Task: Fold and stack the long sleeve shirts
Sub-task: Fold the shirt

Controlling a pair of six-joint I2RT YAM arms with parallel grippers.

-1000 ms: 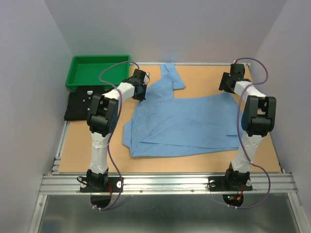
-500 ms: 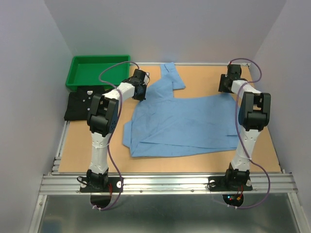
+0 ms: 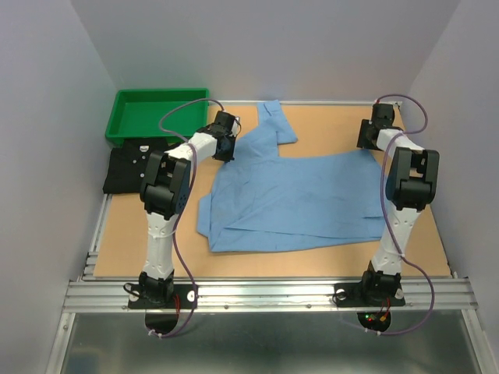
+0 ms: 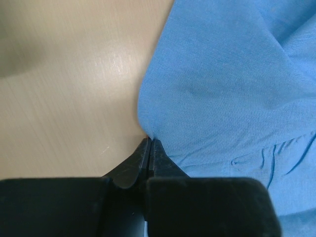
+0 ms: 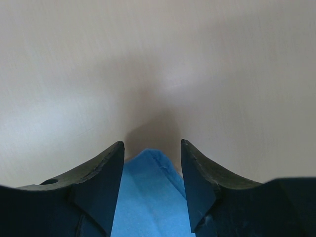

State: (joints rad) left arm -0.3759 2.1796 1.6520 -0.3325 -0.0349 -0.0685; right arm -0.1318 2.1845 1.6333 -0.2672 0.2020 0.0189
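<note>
The blue shirt's body lies spread out, so the robot's left gripper will lift the pinched edge, carry it back to the small side flap (image 3: 207,206), go down and let go.
The light blue shirt (image 3: 288,195) lies spread and partly folded across the middle of the table. The black shirt (image 3: 129,167) lies folded at the left edge, in front of the tray. My left gripper (image 3: 228,146) is at the blue shirt's upper left edge; in the left wrist view it (image 4: 149,141) is shut, with the blue cloth's (image 4: 222,89) edge pinched at the tips. My right gripper (image 3: 367,145) is at the shirt's far right corner. In the right wrist view it (image 5: 152,148) is open, and a blue corner (image 5: 148,197) lies between the fingers, untouched.
A green plastic tray (image 3: 125,128) stands at the back left, just behind the black shirt. One blue sleeve (image 3: 277,121) reaches toward the back edge. Grey walls close in the table on the left, back and right.
My right gripper has shifted slightly right, still at the shirt's far right corner. The left arm and both shirts have not moved.
</note>
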